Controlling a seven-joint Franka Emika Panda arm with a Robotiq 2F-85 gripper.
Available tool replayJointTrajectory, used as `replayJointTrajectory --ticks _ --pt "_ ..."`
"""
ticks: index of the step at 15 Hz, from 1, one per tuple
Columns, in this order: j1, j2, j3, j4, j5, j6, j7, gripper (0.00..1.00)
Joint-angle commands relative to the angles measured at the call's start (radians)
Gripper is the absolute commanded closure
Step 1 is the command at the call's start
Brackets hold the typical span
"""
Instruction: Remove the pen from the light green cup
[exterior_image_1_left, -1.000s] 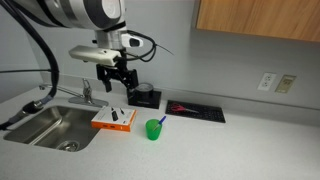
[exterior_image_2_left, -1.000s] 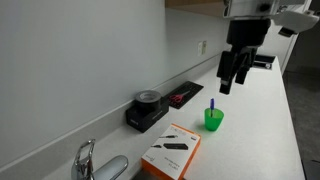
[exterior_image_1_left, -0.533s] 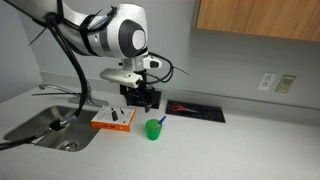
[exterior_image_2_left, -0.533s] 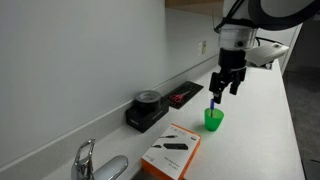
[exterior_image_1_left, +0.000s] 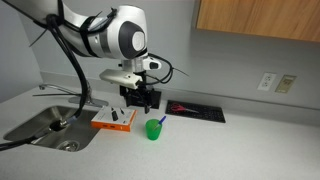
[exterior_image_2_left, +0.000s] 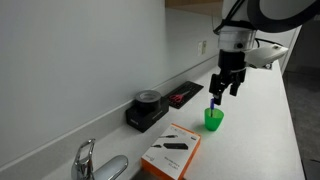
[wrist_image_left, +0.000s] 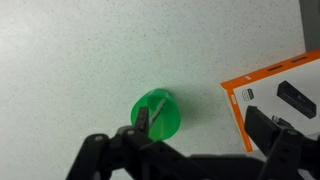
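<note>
My gripper moves away from the orange box next, then goes down around the blue top of the pen.
A light green cup (exterior_image_1_left: 153, 129) stands on the white counter, also seen in the other exterior view (exterior_image_2_left: 214, 119) and in the wrist view (wrist_image_left: 158, 116). A pen stands in it, its blue top (exterior_image_2_left: 212, 103) sticking out above the rim; in the wrist view the pen (wrist_image_left: 148, 111) leans inside the cup. My gripper (exterior_image_1_left: 140, 101) (exterior_image_2_left: 225, 88) hangs just above the cup. In the wrist view the gripper (wrist_image_left: 195, 140) is open and empty, with one finger near the cup's edge and the other over the orange box.
An orange box (exterior_image_1_left: 114, 120) (exterior_image_2_left: 172, 152) (wrist_image_left: 285, 95) lies beside the cup. A round thing on a black box and a flat black thing (exterior_image_1_left: 195, 110) (exterior_image_2_left: 180, 95) sit by the wall. A sink (exterior_image_1_left: 50, 125) with a faucet (exterior_image_2_left: 85, 160) is further along.
From one second ago the gripper came down and over toward the cup. Over the last half second nothing has visibly moved.
</note>
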Motion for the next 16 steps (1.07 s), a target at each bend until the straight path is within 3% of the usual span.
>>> replayJointTrajectory --ticks 1,8,16 --pt "-0.013 0.062 -0.023 0.028 -0.038 0.014 0.033 0.00" --pt "-0.040 0.188 -0.100 0.086 -0.065 0.062 0.087 0.00" --pt "-0.040 0.310 -0.140 0.191 -0.001 0.128 0.172 0.00"
